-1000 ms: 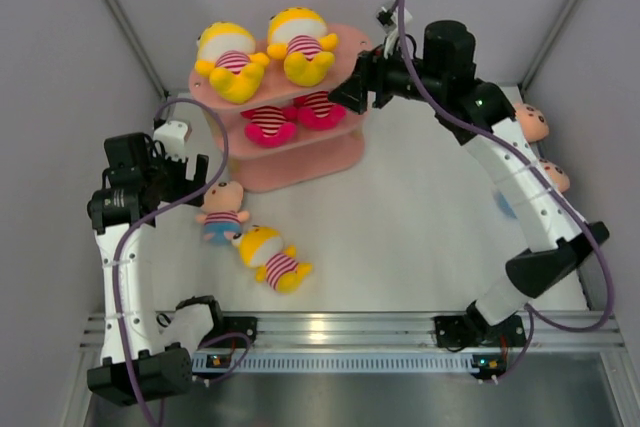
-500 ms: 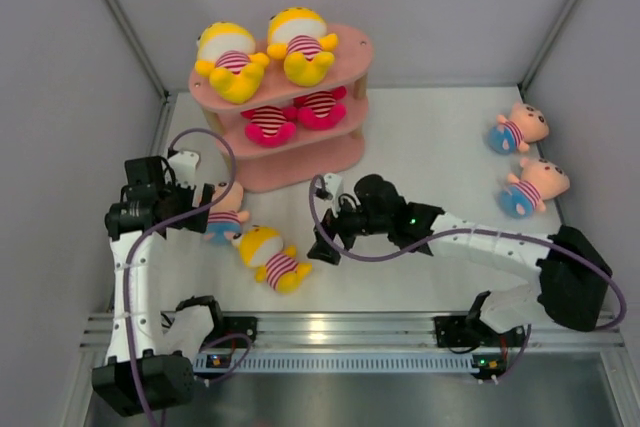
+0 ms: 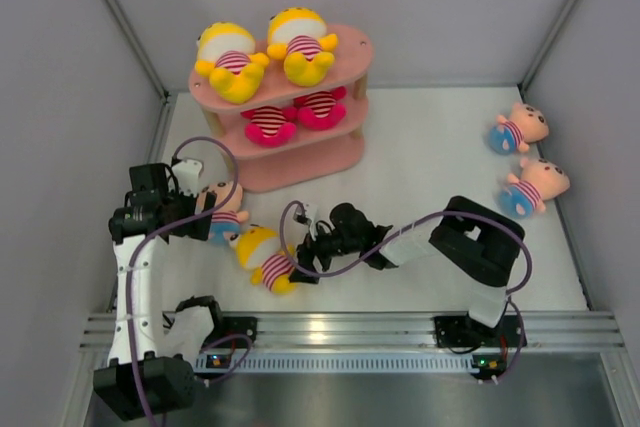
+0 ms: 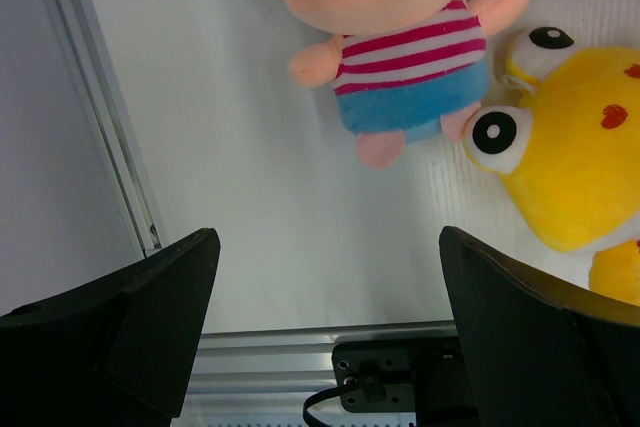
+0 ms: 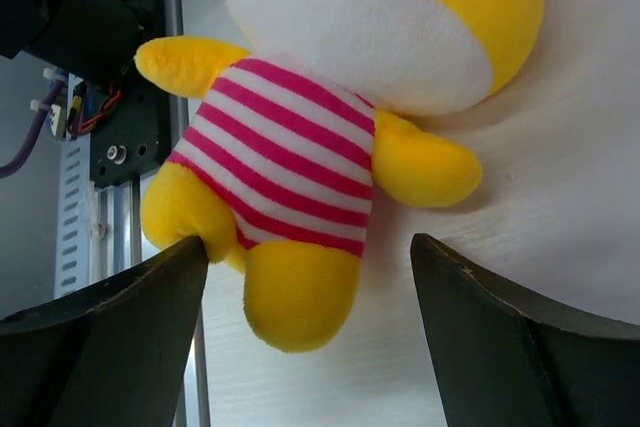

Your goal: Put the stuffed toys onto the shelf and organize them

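The yellow doll's leg farther from the bar [image 5: 301, 294] is already between the open fingers of my right gripper. I will keep that gripper low there and close it on that leg next.
The pink shelf [image 3: 352, 47] stands at the back left, with two yellow stuffed toys [image 3: 232, 59] [image 3: 300, 42] on its top board and two striped ones [image 3: 270, 123] on the middle board. A peach-headed doll [image 3: 222, 215] [image 4: 400, 47] and a yellow doll [image 3: 265, 257] [image 5: 300, 147] lie near the front left. My left gripper [image 3: 196, 217] [image 4: 325, 247] is open beside the peach-headed doll, which lies beyond its fingertips. My right gripper [image 3: 304, 263] [image 5: 308, 247] is open, its fingers on either side of one of the yellow doll's legs. Two more peach-headed dolls [image 3: 520, 129] [image 3: 535, 185] lie at the far right.
A metal rail [image 3: 350, 327] runs along the table's front edge, just in front of the yellow doll's feet. Grey walls [image 3: 60, 97] close in both sides and the back. Purple cables [image 3: 210, 147] loop off both arms.
My right arm has swung away from the shelf, down across the table to the yellow doll at the front. My left gripper has shifted closer to the peach-headed doll.
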{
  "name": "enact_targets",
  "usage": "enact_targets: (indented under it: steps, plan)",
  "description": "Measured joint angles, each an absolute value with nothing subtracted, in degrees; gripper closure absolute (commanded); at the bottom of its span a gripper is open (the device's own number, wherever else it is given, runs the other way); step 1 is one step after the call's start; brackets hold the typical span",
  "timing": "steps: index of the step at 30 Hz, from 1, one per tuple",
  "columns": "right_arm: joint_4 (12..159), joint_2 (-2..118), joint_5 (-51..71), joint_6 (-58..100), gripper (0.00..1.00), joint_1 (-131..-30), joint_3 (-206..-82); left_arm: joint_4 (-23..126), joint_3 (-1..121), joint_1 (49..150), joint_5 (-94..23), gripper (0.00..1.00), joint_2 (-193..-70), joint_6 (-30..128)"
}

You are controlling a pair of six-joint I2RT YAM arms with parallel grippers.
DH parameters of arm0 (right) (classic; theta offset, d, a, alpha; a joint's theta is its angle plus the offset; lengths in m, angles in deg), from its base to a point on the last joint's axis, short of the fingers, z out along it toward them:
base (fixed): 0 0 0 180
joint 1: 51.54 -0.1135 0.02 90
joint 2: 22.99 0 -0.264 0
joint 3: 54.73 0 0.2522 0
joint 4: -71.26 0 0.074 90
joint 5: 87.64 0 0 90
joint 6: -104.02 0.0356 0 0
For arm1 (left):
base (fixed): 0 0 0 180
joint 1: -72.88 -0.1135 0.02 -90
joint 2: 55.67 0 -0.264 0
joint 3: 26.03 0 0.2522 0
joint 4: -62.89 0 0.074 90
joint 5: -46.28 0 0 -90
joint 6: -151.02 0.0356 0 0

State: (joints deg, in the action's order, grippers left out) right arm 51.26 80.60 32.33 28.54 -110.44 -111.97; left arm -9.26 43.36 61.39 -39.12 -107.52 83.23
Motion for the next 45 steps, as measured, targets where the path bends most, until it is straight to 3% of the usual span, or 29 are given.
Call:
enact_targets:
  steps: [5,7,8,11,13,17,21,27,34,38,45]
  plan:
    - [46.0,82.5,33.8,31.3,0.24,-110.4,-110.7,-9.3,43.4,61.4,-39.1,0.03,-107.5,83.2]
    - [43.9,82.6,34.3,32.2,0.37,-110.5,-109.9,-9.2,43.4,61.4,-39.1,0.03,-107.6,83.2]
    - [43.1,82.7,34.6,32.8,0.56,-110.5,-109.6,-9.3,43.4,61.4,-39.0,0.03,-107.6,83.2]
    - [41.1,83.6,35.1,34.6,0.87,-110.8,-109.3,-9.3,43.4,61.4,-38.9,0.03,-107.6,83.3]
    - [41.0,83.9,35.0,35.5,1.0,-110.9,-109.2,-9.3,43.4,61.4,-38.9,0.03,-107.6,83.3]
    - [45.8,81.7,33.8,35.6,1.0,-111.0,-109.3,-9.3,43.4,61.4,-38.9,0.03,-107.6,83.5]
    - [62.4,70.9,30.3,31.1,1.0,-111.1,-111.2,-9.3,43.4,61.4,-38.8,0.03,-107.6,83.5]
    - [92.1,53.1,23.4,21.4,1.0,-111.3,-123.6,-9.3,43.6,61.4,-38.7,0.03,-107.7,83.5]
    - [116.4,43.4,17.6,18.6,1.0,-109.0,-137.3,-9.3,45.2,61.4,-38.6,0.03,-107.7,83.7]
    - [128.3,39.3,13.8,19.0,1.0,-103.4,-140.7,-9.3,45.8,61.4,-38.4,0.03,-107.7,83.7]
    - [140.4,41.0,6.1,17.0,1.0,-83.7,-150.2,-9.3,46.1,61.4,-37.3,0.02,-107.7,83.7]
